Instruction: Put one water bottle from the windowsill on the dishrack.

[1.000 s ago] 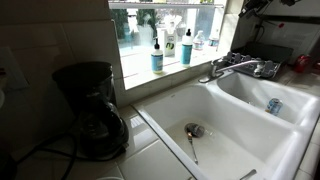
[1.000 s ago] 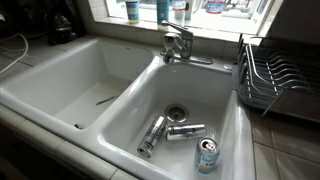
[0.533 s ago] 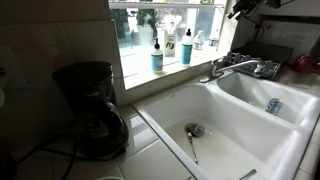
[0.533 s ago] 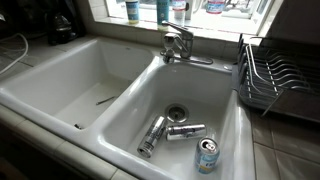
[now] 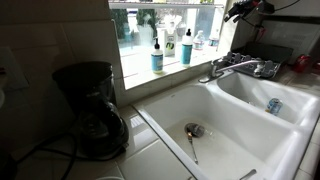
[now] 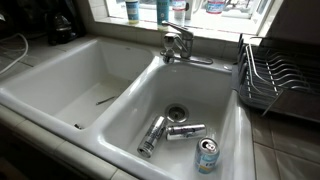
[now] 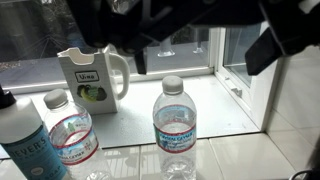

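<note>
The middle bottle's cap (image 7: 173, 85) is below and ahead of my gripper's fingers, so my open gripper should next move forward and down onto it, with one finger on each side of the cap.
In the wrist view two clear water bottles stand on the white windowsill (image 7: 230, 110): one in the middle (image 7: 175, 128) and one to the left (image 7: 70, 138). My gripper (image 7: 200, 55) comes in from the top, open and empty, its dark fingers spread above and either side of the middle bottle, not touching it. In an exterior view the gripper (image 5: 243, 9) hangs at the top right, above the far end of the windowsill (image 5: 170, 66). The dark dishrack (image 6: 276, 80) stands right of the sink.
A teal bottle (image 7: 22, 145) and a white jug (image 7: 92, 75) stand left on the sill. A white bottle with a blue label (image 5: 157, 56) is there too. The faucet (image 6: 178, 44) rises below the sill. Several cans (image 6: 170, 130) lie in the sink basin. A coffee maker (image 5: 90, 110) stands on the counter.
The arm has shifted slightly at the top right of the exterior view, towards the window. Nothing else has moved.
</note>
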`<state>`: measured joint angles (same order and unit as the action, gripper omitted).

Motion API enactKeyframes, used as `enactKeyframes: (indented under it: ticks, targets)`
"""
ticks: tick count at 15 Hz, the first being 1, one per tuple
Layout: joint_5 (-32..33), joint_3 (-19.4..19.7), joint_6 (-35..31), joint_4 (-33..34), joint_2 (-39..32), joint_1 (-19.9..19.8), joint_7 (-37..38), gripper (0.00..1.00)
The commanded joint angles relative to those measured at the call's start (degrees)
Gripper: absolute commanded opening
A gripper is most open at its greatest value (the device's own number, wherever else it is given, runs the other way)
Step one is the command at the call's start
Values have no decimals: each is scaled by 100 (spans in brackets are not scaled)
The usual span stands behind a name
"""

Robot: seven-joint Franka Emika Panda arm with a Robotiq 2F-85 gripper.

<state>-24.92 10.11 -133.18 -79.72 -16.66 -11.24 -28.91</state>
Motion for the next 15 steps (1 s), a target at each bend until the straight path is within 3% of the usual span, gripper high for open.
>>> enactKeyframes:
  ticks: [1,7,11,15]
  targets:
    - [107,-309,-228,247,-348,-220,151,100]
    - [541,-550,-157,640,-696,-254,318,100]
    - [803,-676,-27,902,-902,-286,350,89]
    - [868,-792,50,1246,-1168,-371,306,85]
